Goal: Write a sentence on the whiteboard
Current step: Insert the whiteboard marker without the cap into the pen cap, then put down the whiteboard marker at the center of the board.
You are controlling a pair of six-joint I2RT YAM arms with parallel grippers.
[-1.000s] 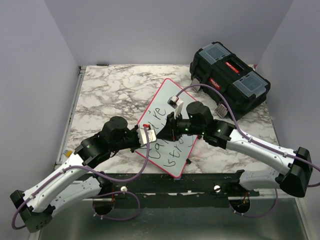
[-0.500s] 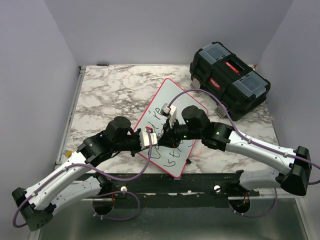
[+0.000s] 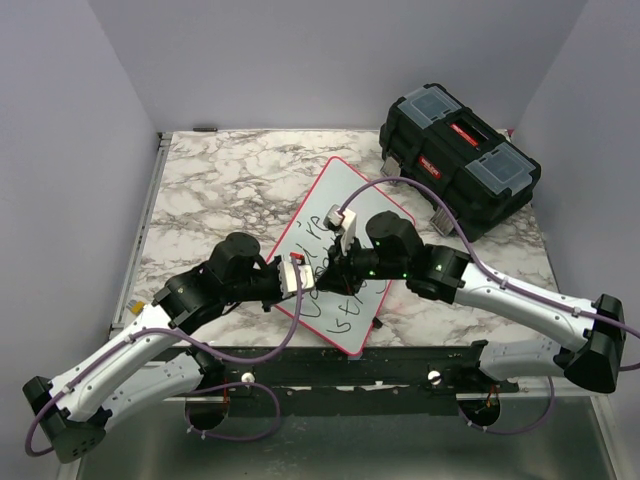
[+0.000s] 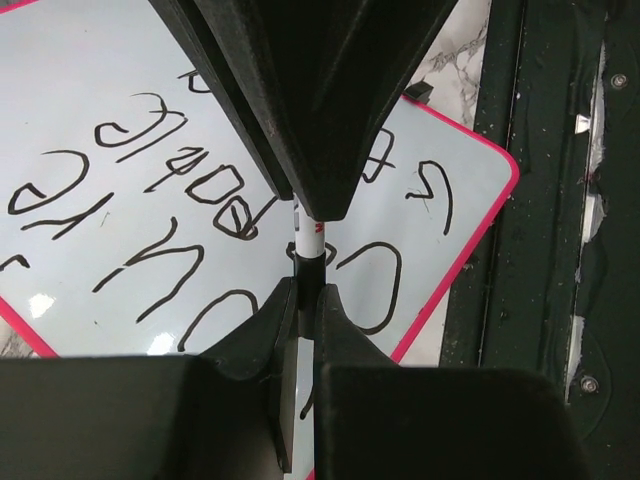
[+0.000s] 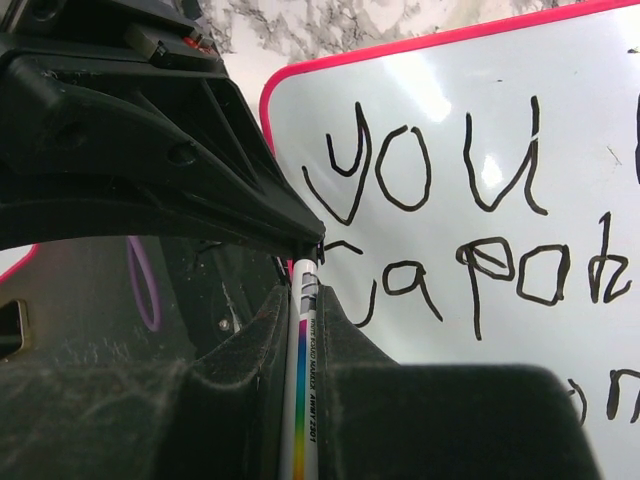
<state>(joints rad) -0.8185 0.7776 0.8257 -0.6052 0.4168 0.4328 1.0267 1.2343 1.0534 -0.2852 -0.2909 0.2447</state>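
Observation:
The marker goes toward the right in the top view and down onto bare marble beside the whiteboard next; my right gripper then releases it, since its cap is on.
The whiteboard (image 3: 345, 195) lies tilted on the marble table, red-pink rim around it. The sentence (image 5: 440, 170) is in black marker; in the top view its lower lines (image 3: 345, 305) show below the grippers. Both grippers meet tip to tip just above the board. My right gripper (image 5: 305, 295) is shut on a white marker (image 5: 304, 370) with a rainbow stripe. My left gripper (image 4: 307, 292) is shut on the black cap (image 4: 306, 268) at that marker's end. In the top view the left gripper (image 3: 305, 275) and right gripper (image 3: 335, 268) hide the marker and part of the writing.
A black toolbox (image 3: 460, 160) stands at the back right, near the board's far corner. The dark table-edge rail (image 4: 540, 250) runs just past the board's near corner. Purple cables loop over both arms.
The two grippers have stayed together over the board: both moved slightly to the front, their tips still meeting on the marker.

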